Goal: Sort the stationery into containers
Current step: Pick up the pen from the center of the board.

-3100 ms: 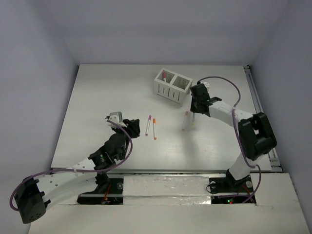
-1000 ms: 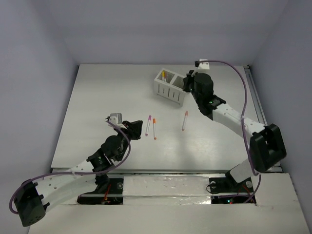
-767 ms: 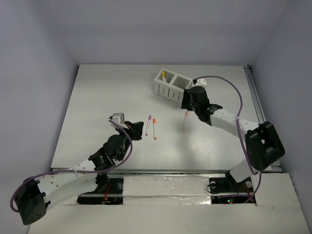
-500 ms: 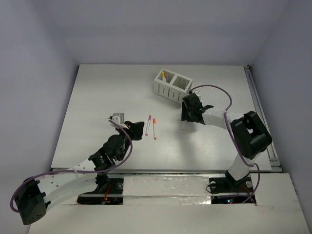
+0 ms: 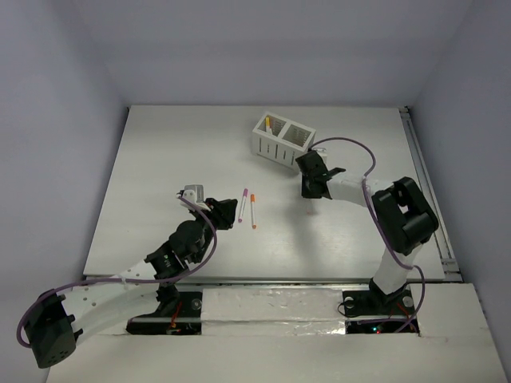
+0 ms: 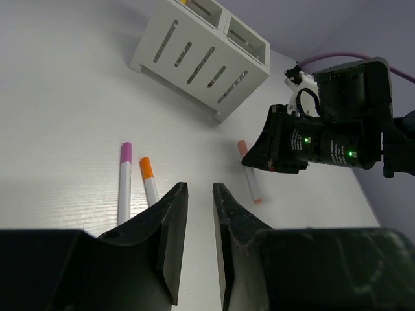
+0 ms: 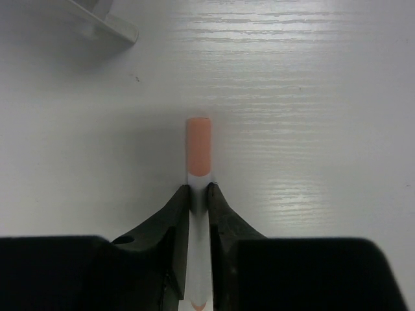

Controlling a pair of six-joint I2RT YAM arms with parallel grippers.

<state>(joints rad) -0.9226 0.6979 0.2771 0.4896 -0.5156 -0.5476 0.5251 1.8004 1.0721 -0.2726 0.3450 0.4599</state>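
Observation:
My right gripper needs to lift and move outward over that section [image 5: 274, 127] to let go of the pink-capped pen, as one section of the box already holds the yellow-capped pen.
My right gripper [image 7: 199, 189] is down at the table and shut on the white body of a salmon-pink-capped pen [image 7: 198, 146] that lies flat. In the top view the right gripper [image 5: 308, 190] is just in front of the white two-compartment box [image 5: 279, 148]. A yellow-capped pen [image 5: 267, 122] stands in the box's left compartment. A purple-capped pen [image 5: 243, 204] and an orange-capped pen [image 5: 253, 211] lie side by side mid-table. My left gripper [image 5: 226, 214] hovers just left of them, its jaws a little apart and empty [image 6: 200, 191].
The left wrist view shows the box [image 6: 201, 58], both loose pens [image 6: 124, 181] [image 6: 149, 181], the pink-capped pen [image 6: 249, 180] and the right gripper [image 6: 285, 146] over it. A box foot [image 7: 97, 19] is at the upper left of the right wrist view.
My right arm came away from above the box, dropped to the pink-capped pen and shut on it. The left arm has barely moved.

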